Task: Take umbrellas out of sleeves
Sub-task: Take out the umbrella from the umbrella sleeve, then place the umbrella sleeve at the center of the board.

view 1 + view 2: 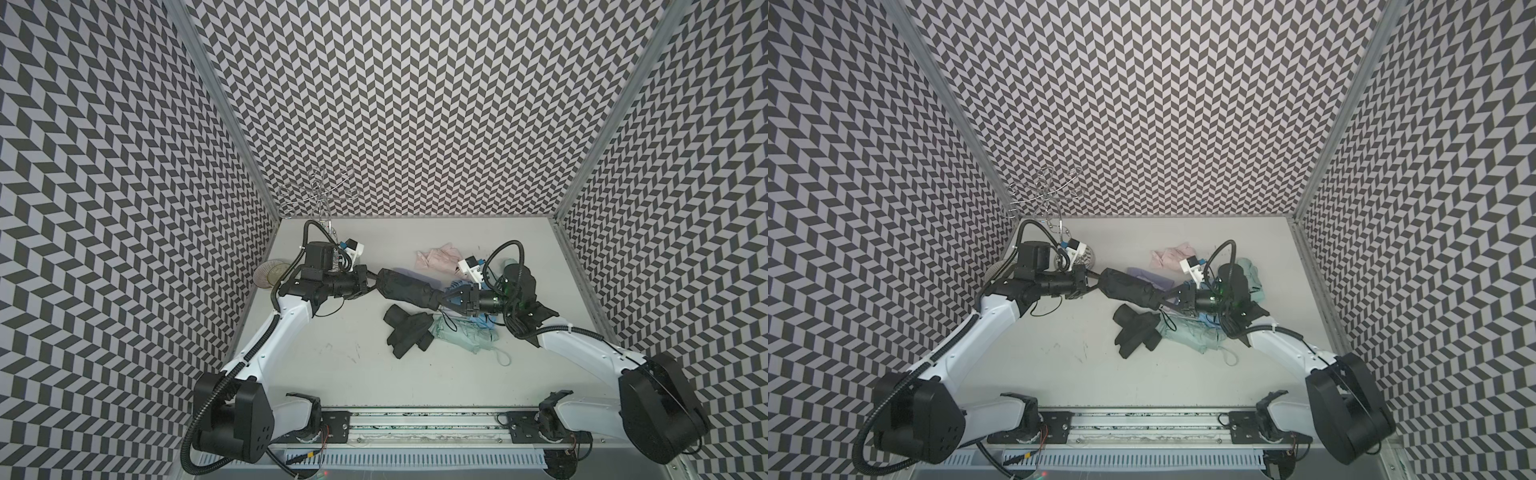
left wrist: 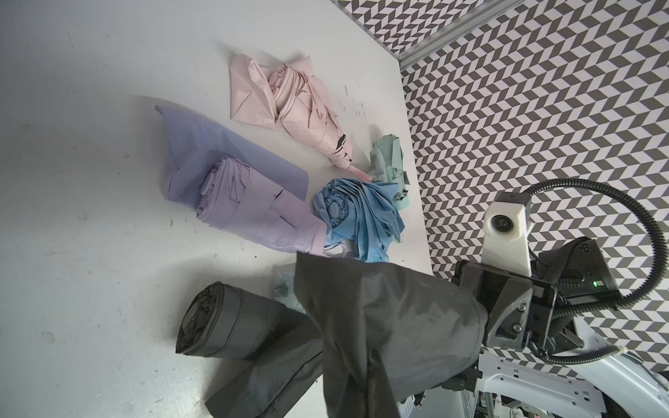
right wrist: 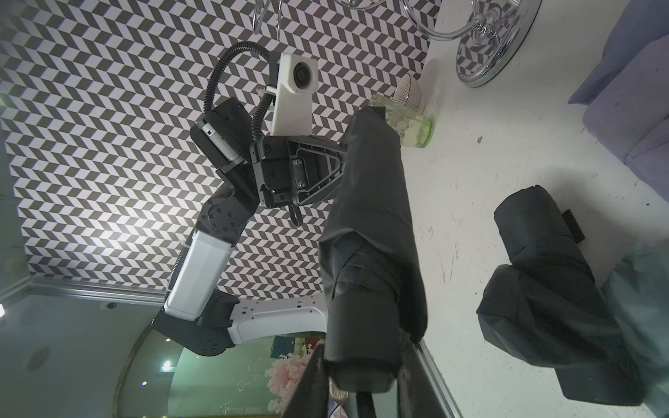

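Note:
I should draw my left gripper away from the handle end, then back and down to free the sleeve on the bare tabletop beside the second black umbrella.
A black umbrella (image 1: 409, 289) (image 1: 1129, 289) in its black sleeve (image 2: 383, 318) hangs level above the table between my two grippers. My left gripper (image 1: 371, 283) is shut on the sleeve's closed end; in the left wrist view the bunched fabric hides its fingers. My right gripper (image 1: 445, 303) (image 3: 364, 343) is shut on the umbrella's handle end (image 3: 362, 376), which sticks out of the sleeve's mouth. A second black umbrella (image 2: 224, 322) lies on the table across an empty black sleeve (image 2: 268, 376).
Behind the held umbrella lie a lilac umbrella (image 2: 253, 213) on its sleeve (image 2: 202, 144), a pink umbrella (image 2: 307, 108), a light blue one (image 2: 362, 213) and a mint one; another mint one lies in front to the right. A wire stand (image 1: 318, 195) and clear cups (image 1: 272, 274) occupy the back left corner.

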`<move>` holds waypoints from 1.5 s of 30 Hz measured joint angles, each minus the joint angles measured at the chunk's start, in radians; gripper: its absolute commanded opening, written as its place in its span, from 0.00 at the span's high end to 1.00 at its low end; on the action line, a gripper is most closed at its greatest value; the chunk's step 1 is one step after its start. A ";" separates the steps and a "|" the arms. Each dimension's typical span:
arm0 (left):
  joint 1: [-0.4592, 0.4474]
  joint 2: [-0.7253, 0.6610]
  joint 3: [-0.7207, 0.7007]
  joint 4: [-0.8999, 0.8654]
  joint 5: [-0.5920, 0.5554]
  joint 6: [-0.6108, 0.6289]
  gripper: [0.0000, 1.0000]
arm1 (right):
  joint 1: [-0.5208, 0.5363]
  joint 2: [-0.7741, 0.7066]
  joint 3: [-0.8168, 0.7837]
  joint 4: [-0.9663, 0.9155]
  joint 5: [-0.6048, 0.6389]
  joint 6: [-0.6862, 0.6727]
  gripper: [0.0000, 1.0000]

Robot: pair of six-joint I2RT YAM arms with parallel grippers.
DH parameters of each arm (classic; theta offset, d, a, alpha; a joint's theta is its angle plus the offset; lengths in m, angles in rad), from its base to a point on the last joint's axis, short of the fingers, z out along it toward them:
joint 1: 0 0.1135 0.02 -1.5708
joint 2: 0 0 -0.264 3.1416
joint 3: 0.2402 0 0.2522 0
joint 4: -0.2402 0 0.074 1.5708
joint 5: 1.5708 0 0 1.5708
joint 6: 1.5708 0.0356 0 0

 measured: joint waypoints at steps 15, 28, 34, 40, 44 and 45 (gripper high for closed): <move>0.134 0.000 0.002 -0.053 -0.138 0.034 1.00 | -0.112 -0.029 -0.013 -0.074 -0.022 -0.045 0.84; 0.323 0.043 -0.226 -0.105 -0.280 0.169 1.00 | -0.115 0.016 -0.026 -0.068 -0.022 -0.059 0.85; 0.321 0.075 -0.302 -0.100 -0.243 0.170 0.85 | -0.051 0.126 0.022 -0.053 0.003 -0.058 0.85; 0.322 0.096 -0.271 -0.111 -0.253 0.193 0.21 | 0.074 0.297 0.176 -0.014 0.031 -0.053 0.85; 0.325 0.079 -0.251 -0.145 -0.298 0.201 0.10 | 0.140 0.423 0.292 0.006 0.042 -0.051 0.85; 0.327 0.068 -0.243 -0.155 -0.315 0.201 0.09 | 0.155 0.457 0.324 0.006 0.045 -0.052 0.85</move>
